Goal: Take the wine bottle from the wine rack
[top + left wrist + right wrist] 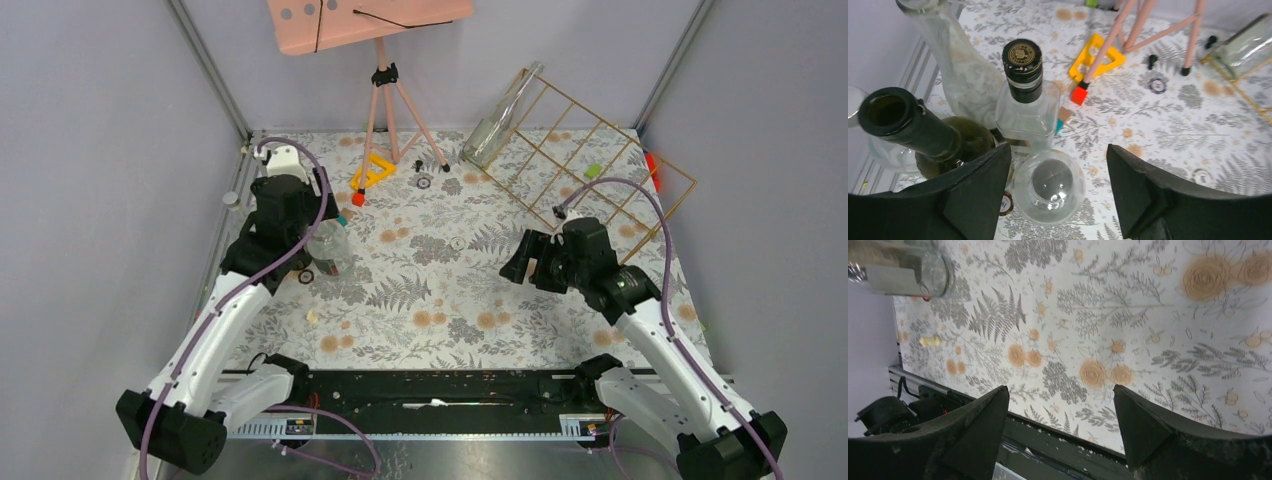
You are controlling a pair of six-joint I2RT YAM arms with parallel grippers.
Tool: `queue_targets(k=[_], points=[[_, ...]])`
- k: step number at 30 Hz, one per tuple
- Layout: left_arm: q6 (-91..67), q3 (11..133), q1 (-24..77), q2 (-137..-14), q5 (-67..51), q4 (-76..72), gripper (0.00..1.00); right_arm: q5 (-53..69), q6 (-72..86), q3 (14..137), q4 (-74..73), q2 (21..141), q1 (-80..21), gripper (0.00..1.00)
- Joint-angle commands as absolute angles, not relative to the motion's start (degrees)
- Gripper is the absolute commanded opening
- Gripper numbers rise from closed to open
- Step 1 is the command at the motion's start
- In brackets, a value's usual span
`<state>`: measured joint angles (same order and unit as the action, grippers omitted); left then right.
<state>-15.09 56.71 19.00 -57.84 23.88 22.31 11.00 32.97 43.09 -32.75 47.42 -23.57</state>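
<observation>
The right gripper moves outward to the wine rack's far corner next and closes around the clear bottle's slim neck (529, 79), because it juts past the gold wire.
The gold wire wine rack (590, 150) leans at the back right, also seen in the left wrist view (1243, 80). A clear wine bottle (497, 125) (1248, 47) lies in its upper left corner, neck up. Another clear bottle (330, 248) stands upright on the table at the left. My left gripper (318, 238) hangs over it, open; the bottle's round top (1050, 187) sits between the spread fingers, near the left one and apart from the right one. My right gripper (515, 262) (1060, 390) hovers open and empty over the tablecloth, in front of the rack.
A dark green bottle (908, 125), a square clear bottle with a black cap (1023, 100) and a tall clear bottle (963, 65) crowd beside my left gripper. A pink tripod stand (385, 90), a yellow triangle (372, 172) and small chips (1157, 85) lie at the back.
</observation>
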Motion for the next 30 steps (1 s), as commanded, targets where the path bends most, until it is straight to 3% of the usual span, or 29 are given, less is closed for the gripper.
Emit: queue_targets(k=[1,8,14,30], points=[[-16.8,61.8,19.0,-54.1,16.7,25.7,0.77,7.1,31.6,51.0,-31.4,51.5,-23.4,0.84],[-14.9,61.1,31.9,-50.8,17.6,28.8,0.77,-1.5,31.0,67.0,-31.4,63.3,-23.3,0.85],[-13.2,55.5,40.7,-47.2,11.7,29.5,0.77,-6.1,32.5,83.9,-31.6,76.6,-21.9,0.85],[-13.7,44.4,42.1,-41.1,6.5,33.2,0.77,-11.4,35.6,125.4,-25.2,115.2,-15.2,0.81]])
